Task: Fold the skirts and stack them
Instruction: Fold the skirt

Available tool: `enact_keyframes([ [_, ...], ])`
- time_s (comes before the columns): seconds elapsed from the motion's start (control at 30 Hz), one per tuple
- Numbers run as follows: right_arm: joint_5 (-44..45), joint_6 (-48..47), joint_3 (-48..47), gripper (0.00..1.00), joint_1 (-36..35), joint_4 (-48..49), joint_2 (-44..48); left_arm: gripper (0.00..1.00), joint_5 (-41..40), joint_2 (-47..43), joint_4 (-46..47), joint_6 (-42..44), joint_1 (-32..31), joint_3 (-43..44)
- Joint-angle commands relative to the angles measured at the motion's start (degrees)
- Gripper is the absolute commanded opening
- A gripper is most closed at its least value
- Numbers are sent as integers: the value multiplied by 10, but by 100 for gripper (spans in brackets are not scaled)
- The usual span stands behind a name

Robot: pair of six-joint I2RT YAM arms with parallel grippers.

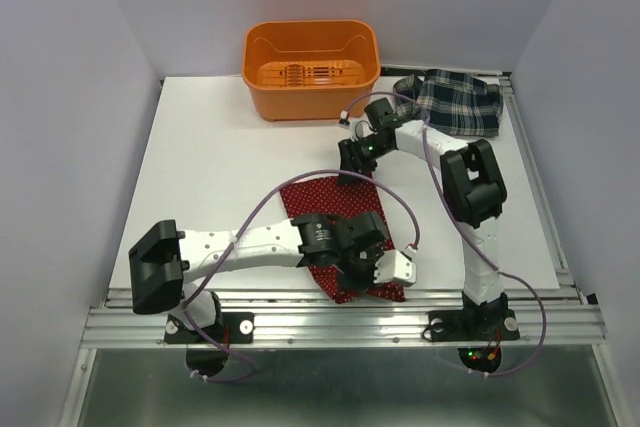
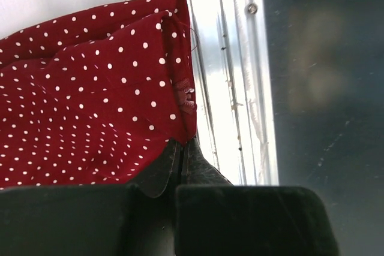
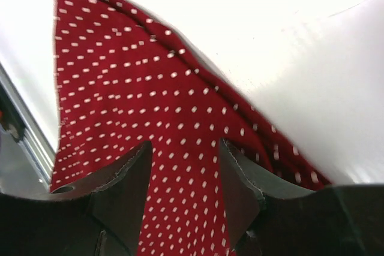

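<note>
I will next carry the hem outward over the cloth with my left gripper and let go of it on the skirt's far end [image 1: 322, 193], because that end is outward of the gripper.
The dark red dotted skirt [image 1: 335, 205] lies flat on the white table near its front middle. My left gripper [image 1: 368, 269] is at the skirt's near end, by the table's front edge. In the left wrist view its fingers [image 2: 182, 151] are shut on the hem of the red skirt [image 2: 90, 100]. My right gripper [image 1: 352, 165] is over the skirt's far end. In the right wrist view it [image 3: 185, 151] is open, with the red skirt [image 3: 120, 88] lying under and between the jaws. The plaid skirt [image 1: 455, 99] lies crumpled at the back right corner.
An orange plastic bin [image 1: 310, 67] stands at the back middle of the table [image 1: 220, 157]. The aluminium rail [image 1: 340, 319] runs along the front edge and shows in the left wrist view [image 2: 225, 88] right beside the skirt's hem.
</note>
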State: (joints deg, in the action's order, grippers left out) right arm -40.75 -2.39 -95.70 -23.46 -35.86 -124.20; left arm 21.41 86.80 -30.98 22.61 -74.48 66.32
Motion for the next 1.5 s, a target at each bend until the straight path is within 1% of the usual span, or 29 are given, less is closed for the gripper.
enact_keyframes([
  [0.0,-21,-41,13,52,-27,32,-7,0,64,-15,-37,2,14,36],
  [0.13,-21,-63,52,45,-47,35,-16,0,88,-3,-57,15,60,54],
  [0.17,-21,-69,59,42,-47,34,-16,0,91,-1,-62,20,71,60],
  [0.27,-24,-78,87,35,-47,34,-14,0,87,15,-81,51,116,93],
  [0.33,-21,-85,99,34,-47,32,-11,0,81,29,-96,82,151,107],
  [0.43,-19,-90,109,33,-47,29,-5,0,63,41,-96,107,180,120],
  [0.5,-17,-96,115,31,-47,28,-2,0,50,54,-93,125,209,130],
  [0.57,-18,-101,117,28,-47,25,-2,0,42,65,-89,145,240,132],
  [0.67,-19,-108,115,27,-47,13,0,0,29,78,-81,169,274,123],
  [0.8,-28,-112,116,26,-47,6,6,0,13,94,-49,190,305,101],
  [0.93,-33,-115,117,25,-47,3,5,0,7,110,-20,198,332,96],
  [1.13,-38,-115,112,20,-47,3,2,0,-24,115,42,228,344,61],
  [1.47,-38,-119,104,20,-47,-4,-1,0,-70,132,162,212,360,2],
])
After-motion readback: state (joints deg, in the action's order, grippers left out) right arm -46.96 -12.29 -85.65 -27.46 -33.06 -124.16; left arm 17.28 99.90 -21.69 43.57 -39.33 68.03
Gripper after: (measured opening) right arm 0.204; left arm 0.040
